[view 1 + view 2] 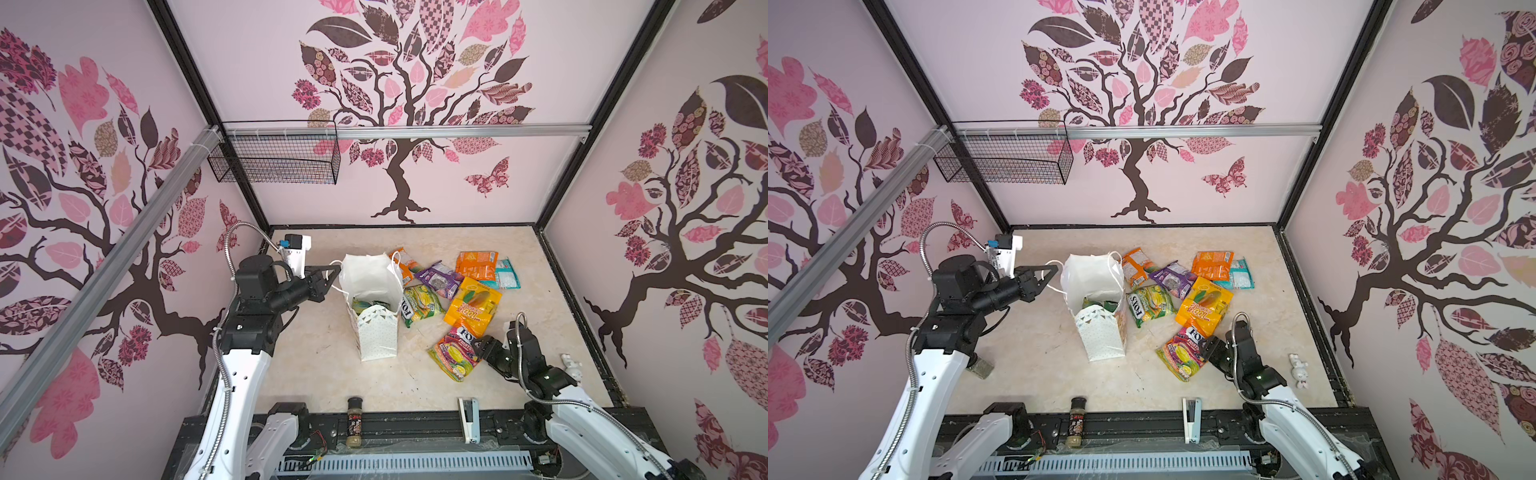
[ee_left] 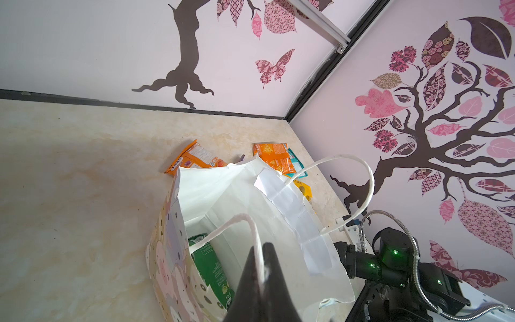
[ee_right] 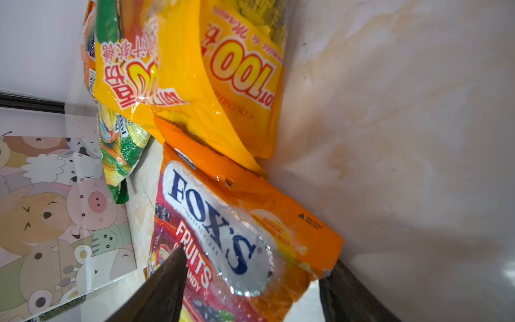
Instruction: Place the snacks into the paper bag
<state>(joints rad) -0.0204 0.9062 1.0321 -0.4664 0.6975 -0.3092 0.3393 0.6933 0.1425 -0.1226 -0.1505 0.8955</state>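
Observation:
The right gripper should next stay low and close its fingers on the packet's orange corner [image 1: 475, 349] [image 3: 294, 290], since that corner is already between its open fingers.
The white paper bag [image 1: 376, 332] stands upright mid-table with its mouth held open. My left gripper [image 1: 332, 274] is shut on one of its cord handles [image 2: 252, 223], as the left wrist view shows. A green packet [image 2: 211, 262] lies inside the bag. Several snacks lie to the right of the bag: a green FOX'S packet [image 1: 419, 303], purple [image 1: 440, 278], orange [image 1: 477, 264], teal [image 1: 507, 276] and yellow [image 1: 473, 305]. My right gripper [image 3: 257, 255] is open, low over the table. Its jaws stand on either side of the orange FOX'S fruits packet [image 3: 211, 217].
A dark-capped spice jar [image 1: 354, 419] and a white stapler [image 1: 469, 419] sit at the front edge. A small white figurine [image 1: 570, 363] stands beside the right arm. A wire basket [image 1: 276, 158] hangs on the back wall. Walls close in the table on three sides.

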